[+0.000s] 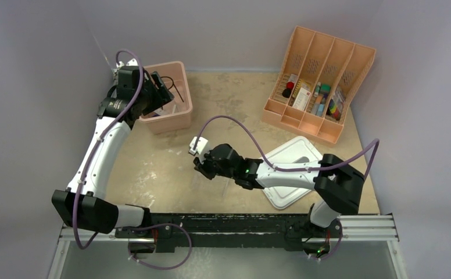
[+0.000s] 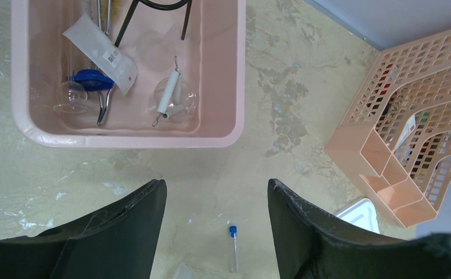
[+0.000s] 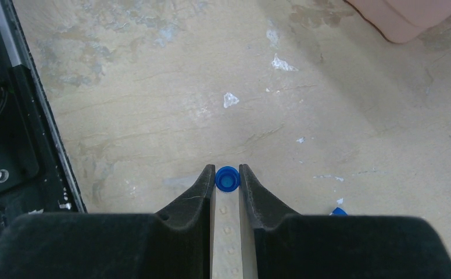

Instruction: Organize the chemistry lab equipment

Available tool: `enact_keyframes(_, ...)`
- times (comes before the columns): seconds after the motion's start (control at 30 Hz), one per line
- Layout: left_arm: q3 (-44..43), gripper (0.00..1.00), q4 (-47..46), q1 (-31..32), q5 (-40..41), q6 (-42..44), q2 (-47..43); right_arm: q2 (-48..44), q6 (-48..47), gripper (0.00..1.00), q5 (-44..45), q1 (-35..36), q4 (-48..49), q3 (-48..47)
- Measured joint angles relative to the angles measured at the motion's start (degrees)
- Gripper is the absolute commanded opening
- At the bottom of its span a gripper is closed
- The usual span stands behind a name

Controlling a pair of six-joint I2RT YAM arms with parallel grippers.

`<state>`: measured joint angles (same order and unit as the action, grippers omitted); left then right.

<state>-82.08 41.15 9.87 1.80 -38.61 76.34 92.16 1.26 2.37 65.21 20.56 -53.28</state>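
My right gripper brings the blue-capped thin tube (image 3: 227,179) down into a hole at the clear plastic tray's edge next, since it already hangs upright. Then the gripper releases it.
My right gripper (image 3: 227,174) is shut on a blue-capped thin tube (image 3: 227,179), its cap showing end-on between the fingertips above the table. In the top view this gripper (image 1: 201,167) is at the table's middle. A second blue cap (image 3: 338,211) peeks out to its right. My left gripper (image 2: 216,187) is open and empty, just in front of the pink bin (image 2: 124,138). The bin holds a blue-based glass piece (image 2: 89,79), steel forceps (image 2: 103,107), a wire triangle piece (image 2: 168,95), a black wire ring (image 2: 159,4) and a packet (image 2: 100,46). Another blue-capped tube (image 2: 233,250) lies below the left gripper beside a clear plastic tray's corner (image 2: 182,272).
An orange divided organizer (image 1: 319,81) with small items stands at the back right and also shows in the left wrist view (image 2: 409,145). A white lid (image 1: 287,174) lies under the right arm. The pink bin (image 1: 181,110) stands at the back left. The black rail (image 3: 14,116) runs along the near edge.
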Motion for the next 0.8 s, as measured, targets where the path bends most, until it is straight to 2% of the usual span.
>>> enact_keyframes(0.33, 0.00, 0.63, 0.55, 0.00, 0.22, 0.24, -0.50, 2.38, 0.15, 0.13, 3.45, 0.04, 6.38, 1.27)
enact_keyframes(0.8, 0.00, 0.63, 0.59, 0.00, 0.42, 0.31, -0.50, 2.38, 0.24, 0.12, 4.07, 0.04, 5.60, 1.68)
